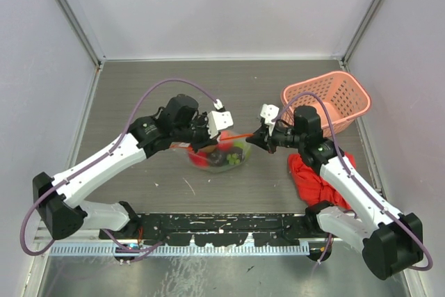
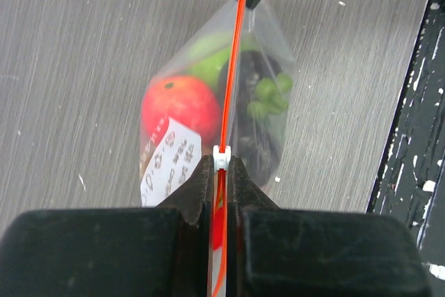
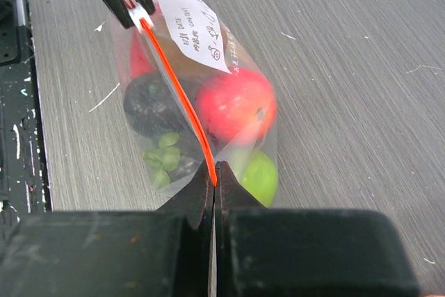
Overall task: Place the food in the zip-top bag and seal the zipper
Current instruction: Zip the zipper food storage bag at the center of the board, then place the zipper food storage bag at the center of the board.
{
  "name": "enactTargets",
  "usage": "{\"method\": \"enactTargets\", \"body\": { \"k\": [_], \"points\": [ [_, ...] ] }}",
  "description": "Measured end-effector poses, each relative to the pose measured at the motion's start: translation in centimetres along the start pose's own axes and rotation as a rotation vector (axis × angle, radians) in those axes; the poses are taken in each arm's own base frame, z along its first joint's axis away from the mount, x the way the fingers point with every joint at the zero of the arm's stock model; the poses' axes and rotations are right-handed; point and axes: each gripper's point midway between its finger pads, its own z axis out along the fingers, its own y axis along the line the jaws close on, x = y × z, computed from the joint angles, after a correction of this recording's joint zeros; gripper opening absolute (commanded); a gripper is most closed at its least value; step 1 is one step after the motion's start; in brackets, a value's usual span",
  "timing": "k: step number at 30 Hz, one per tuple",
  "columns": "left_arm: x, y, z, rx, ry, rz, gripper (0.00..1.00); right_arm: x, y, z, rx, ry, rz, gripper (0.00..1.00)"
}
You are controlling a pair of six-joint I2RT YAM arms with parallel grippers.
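The zipper's loose end lies to the left of my left gripper in the top view, so my gripper should move along to it, then down to release.
The clear zip-top bag [image 1: 217,159] hangs stretched between my two grippers, low over the grey table. Inside it is the food: a red fruit [image 2: 179,102], a green fruit [image 3: 261,176], a dark brown one [image 3: 149,108] and a small green cluster [image 2: 270,95]. The red-orange zipper [image 2: 233,67] runs taut from one gripper to the other. My left gripper [image 2: 221,165] is shut on the zipper's white slider [image 3: 141,13]. My right gripper [image 3: 215,168] is shut on the zipper's opposite end. A white label [image 3: 191,22] shows on the bag's side.
A pink lattice basket [image 1: 327,99] stands at the back right. A red cloth [image 1: 316,175] lies beside the right arm. A black strip [image 1: 222,227] runs along the near edge, and grey walls close in the table on three sides.
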Motion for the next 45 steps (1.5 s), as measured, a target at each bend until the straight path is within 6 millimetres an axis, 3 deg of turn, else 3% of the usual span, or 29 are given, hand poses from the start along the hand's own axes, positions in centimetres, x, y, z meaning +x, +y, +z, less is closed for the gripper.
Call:
{"method": "enactTargets", "body": {
  "k": [17, 29, 38, 45],
  "points": [
    [5.3, 2.1, -3.3, -0.240, 0.147, -0.123, 0.00, 0.3, -2.7, -1.6, 0.192, 0.033, 0.059, 0.01],
    [8.7, 5.0, -5.4, -0.393, 0.219, -0.251, 0.00, 0.5, -5.0, -2.7, 0.321, 0.051, 0.100, 0.01],
    [8.9, 6.6, -6.0, -0.451, 0.194, -0.331, 0.00, 0.1, -6.3, -1.5, 0.312, 0.035, 0.135, 0.01],
    [7.3, 9.3, -6.0, -0.518, 0.188, -0.332, 0.00, -0.8, -10.6, 0.2, 0.368, 0.019, 0.130, 0.01]
  ]
}}
